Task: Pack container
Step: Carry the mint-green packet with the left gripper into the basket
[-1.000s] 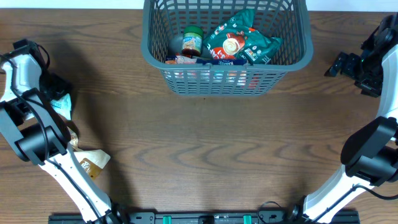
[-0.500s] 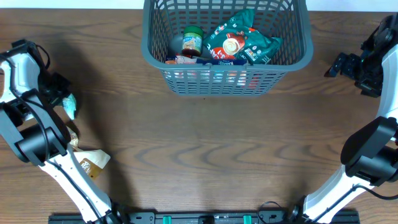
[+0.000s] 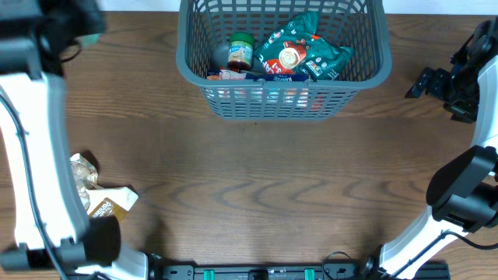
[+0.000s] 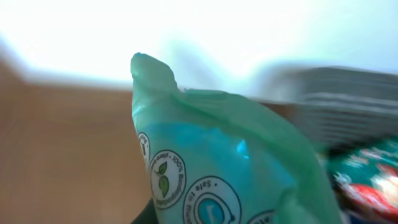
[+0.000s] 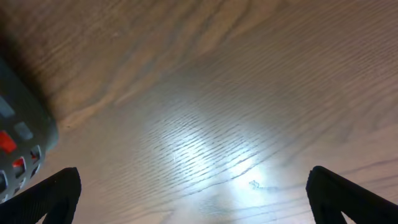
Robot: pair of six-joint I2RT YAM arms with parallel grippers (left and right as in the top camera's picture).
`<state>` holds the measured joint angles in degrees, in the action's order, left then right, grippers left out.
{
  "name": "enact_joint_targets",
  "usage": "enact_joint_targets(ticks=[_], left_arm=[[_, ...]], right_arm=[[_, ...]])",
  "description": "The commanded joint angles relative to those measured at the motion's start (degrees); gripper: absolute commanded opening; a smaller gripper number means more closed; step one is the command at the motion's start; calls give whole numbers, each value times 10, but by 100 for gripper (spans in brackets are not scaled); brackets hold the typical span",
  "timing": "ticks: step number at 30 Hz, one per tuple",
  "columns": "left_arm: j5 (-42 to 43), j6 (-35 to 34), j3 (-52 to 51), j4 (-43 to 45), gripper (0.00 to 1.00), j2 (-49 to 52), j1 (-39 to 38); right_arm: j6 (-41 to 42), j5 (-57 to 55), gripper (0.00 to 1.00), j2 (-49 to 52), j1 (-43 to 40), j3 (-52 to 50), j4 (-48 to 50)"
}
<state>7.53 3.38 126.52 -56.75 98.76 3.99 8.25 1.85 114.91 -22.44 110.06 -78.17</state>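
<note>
The left gripper swings the teal packet [image 4: 217, 162] over the container's rim next, then tilts it down toward the green-lidded jar.
The container [image 3: 284, 99], a dark grey lattice basket, stands at the back centre of the table and holds several snacks. My left gripper [image 3: 76, 22] is raised at the far left, blurred, level with the container's left side. It is shut on a teal packet [image 4: 217, 162] of wipes, which fills the left wrist view and hides the jaws. The container [image 4: 351, 102] shows blurred behind the packet on the right. My right gripper [image 3: 424, 82] hovers over bare wood to the right of the container. It stands open [image 5: 196, 193] with nothing between its fingers [image 5: 56, 190].
Inside the container are a green-lidded jar [image 3: 241, 50] and green-and-red packets [image 3: 299, 50]. A crumpled pale wrapper [image 3: 82, 173] and a tan packet [image 3: 113, 202] lie on the table at the front left. A container corner [image 5: 18, 124] shows at the right wrist view's left edge.
My left gripper shut on the teal packet at the table's left edge, then rose with it toward the back. The right arm has not moved.
</note>
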Motion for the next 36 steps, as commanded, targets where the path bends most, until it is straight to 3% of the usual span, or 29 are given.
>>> enact_joint_targets(ticks=[1, 7, 11, 16, 25, 29, 30, 32, 36], left_arm=[[5, 189, 6, 25, 6, 12, -74], [13, 447, 6, 93, 6, 31, -202], [55, 622, 5, 112, 6, 72, -242], [56, 630, 5, 150, 6, 148, -252], [51, 605, 5, 140, 9, 277, -246], [51, 596, 5, 142, 30, 294, -244], [51, 595, 5, 143, 39, 294, -243], [48, 578, 5, 148, 98, 293, -241], [28, 501, 5, 153, 98, 276, -232]], right_arm=[[-17, -3, 99, 5, 2, -4, -2], [-17, -3, 99, 5, 2, -4, -9], [-17, -3, 99, 5, 2, -4, -9], [-17, -3, 99, 5, 2, -4, -15], [-17, -3, 99, 5, 3, -4, -31], [-17, -3, 99, 5, 3, -4, -33], [-17, -3, 99, 5, 3, -4, -33], [-18, -3, 99, 5, 3, -4, -33], [-22, -3, 99, 5, 3, -4, -33]])
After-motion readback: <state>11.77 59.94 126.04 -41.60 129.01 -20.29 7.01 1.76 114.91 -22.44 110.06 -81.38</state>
